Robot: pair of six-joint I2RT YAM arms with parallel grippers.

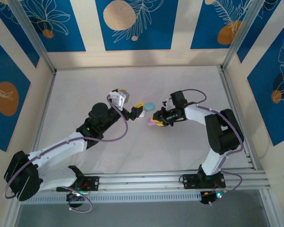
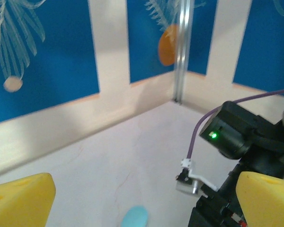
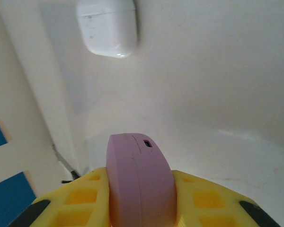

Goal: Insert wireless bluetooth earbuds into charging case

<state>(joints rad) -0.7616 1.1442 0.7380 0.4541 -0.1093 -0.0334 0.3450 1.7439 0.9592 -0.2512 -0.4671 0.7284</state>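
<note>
The right gripper lowers the lilac case (image 3: 140, 182) to the bare tabletop below next and releases it there, clear of the white and light blue cases.
My right gripper (image 1: 158, 122) is shut on a closed lilac pebble-shaped case (image 3: 140, 182), which stands on edge between the yellow fingers (image 3: 213, 196) with its small port facing up. My left gripper (image 2: 142, 198) is open wide with nothing between its yellow fingertips (image 2: 20, 201). A light blue oval case (image 2: 135, 218) lies on the table just ahead of it, also seen from above (image 1: 149, 106). A closed white case (image 3: 106, 27) lies on the table beyond the lilac one, close to the left gripper's fingers (image 1: 141, 114). No earbuds are in sight; they are hidden or out of view.
The two grippers face each other near the middle of the white table (image 1: 85, 90), a short gap apart. The right arm's black wrist (image 2: 236, 135) with a green light fills the right of the left wrist view. Blue-patterned walls (image 1: 132, 23) and aluminium posts (image 1: 33, 38) enclose the table.
</note>
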